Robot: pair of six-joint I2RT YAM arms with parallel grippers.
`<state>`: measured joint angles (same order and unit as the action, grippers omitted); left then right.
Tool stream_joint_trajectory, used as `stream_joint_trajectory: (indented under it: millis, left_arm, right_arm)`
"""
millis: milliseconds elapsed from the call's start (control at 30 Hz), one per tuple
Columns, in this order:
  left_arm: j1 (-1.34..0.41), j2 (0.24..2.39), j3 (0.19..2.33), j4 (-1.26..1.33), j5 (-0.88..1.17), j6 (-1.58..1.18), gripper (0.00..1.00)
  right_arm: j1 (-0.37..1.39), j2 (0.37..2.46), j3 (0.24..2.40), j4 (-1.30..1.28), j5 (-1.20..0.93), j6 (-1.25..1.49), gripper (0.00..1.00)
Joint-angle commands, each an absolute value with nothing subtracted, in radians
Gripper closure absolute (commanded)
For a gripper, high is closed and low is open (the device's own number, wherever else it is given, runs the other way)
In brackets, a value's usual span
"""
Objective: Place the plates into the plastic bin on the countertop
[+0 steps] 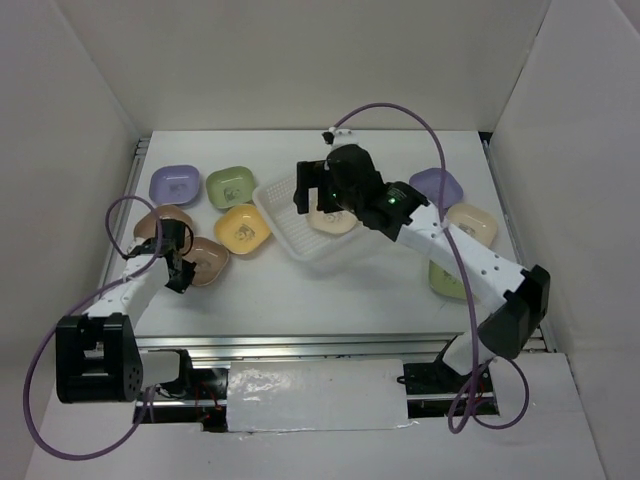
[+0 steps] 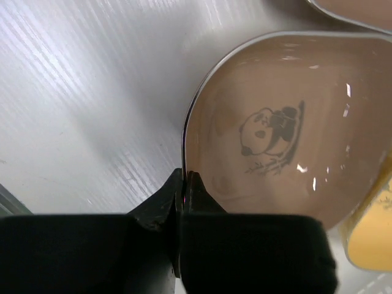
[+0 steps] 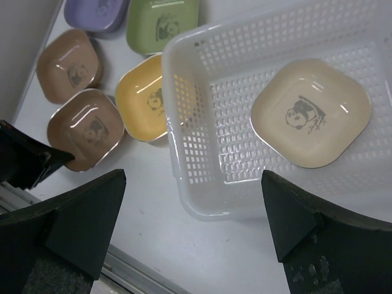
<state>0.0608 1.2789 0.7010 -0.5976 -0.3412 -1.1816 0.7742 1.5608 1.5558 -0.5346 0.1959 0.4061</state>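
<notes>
I need to move my left gripper up and outward over the bin (image 1: 285, 228), then down toward the cream plate, because the bin's raised side is between my gripper and that plate.
My left gripper (image 1: 181, 272) is shut on the near rim of a brown plate (image 1: 207, 259). In the left wrist view the jaws (image 2: 185, 180) pinch that rim, and the plate's (image 2: 275, 128) panda mark shows. The plate rests low on the countertop (image 1: 300, 295). My right gripper (image 1: 318, 197) is open and empty above the plastic bin (image 1: 285, 228). In the right wrist view it (image 3: 193, 208) hangs over the bin's near wall (image 3: 196, 153). One cream plate (image 3: 311, 113) lies in the bin. A second brown plate (image 1: 160, 221), a yellow plate (image 1: 243, 229), a green plate (image 1: 230, 186) and a purple plate (image 1: 174, 183) lie left of the bin.
Right of the bin, partly under the right arm, lie a purple plate (image 1: 440, 184), a cream plate (image 1: 472, 222) and a green plate (image 1: 443, 282). White walls close in the sides and back. A metal rail (image 1: 300, 343) runs along the front edge.
</notes>
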Motion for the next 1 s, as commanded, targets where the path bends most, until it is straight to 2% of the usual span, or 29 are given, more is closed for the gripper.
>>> stream_joint_trajectory:
  millis: [0, 233, 333, 400, 500, 600, 667, 833, 867, 967]
  left_arm:
    - [0.045, 1.214, 0.669, -0.675, -0.385, -1.224, 1.0]
    - [-0.072, 0.939, 0.793, -0.969, -0.491, -1.305, 1.0]
    - [-0.132, 0.818, 0.885, -0.963, -0.511, -1.255, 1.0]
    - [-0.179, 0.816, 0.926, -0.856, -0.491, -1.169, 1.0]
    - [-0.241, 0.925, 0.998, -0.702, -0.419, -1.047, 1.0]
    - [-0.333, 1.115, 1.11, -0.486, -0.244, -0.887, 1.0]
    - [-0.417, 1.315, 1.292, -0.45, -0.159, -0.757, 1.0]
    - [-0.498, 1.749, 1.688, -0.555, -0.009, -0.514, 1.0]
    - [-0.502, 1.796, 1.795, -0.577, 0.03, -0.453, 1.0]
    - [-0.497, 1.939, 1.935, -0.656, 0.058, -0.375, 1.0]
  right_arm:
    - [0.793, 1.473, 1.514, -0.488, 0.271, 0.405, 0.0]
    - [0.747, 1.307, 1.433, -0.514, 0.282, 0.425, 0.0]
    - [0.674, 1.25, 1.381, -0.526, 0.265, 0.446, 0.0]
    - [0.609, 1.224, 1.35, -0.54, 0.258, 0.462, 0.0]
    - [0.536, 1.171, 1.295, -0.558, 0.223, 0.474, 0.0]
    - [0.419, 1.125, 1.212, -0.577, 0.213, 0.495, 0.0]
    - [0.321, 1.094, 1.169, -0.583, 0.175, 0.508, 0.0]
    - [0.181, 0.993, 1.028, -0.565, 0.086, 0.517, 0.0]
    - [0.154, 0.979, 1.017, -0.569, 0.075, 0.517, 0.0]
    - [0.127, 0.928, 0.993, -0.589, 0.068, 0.514, 0.0]
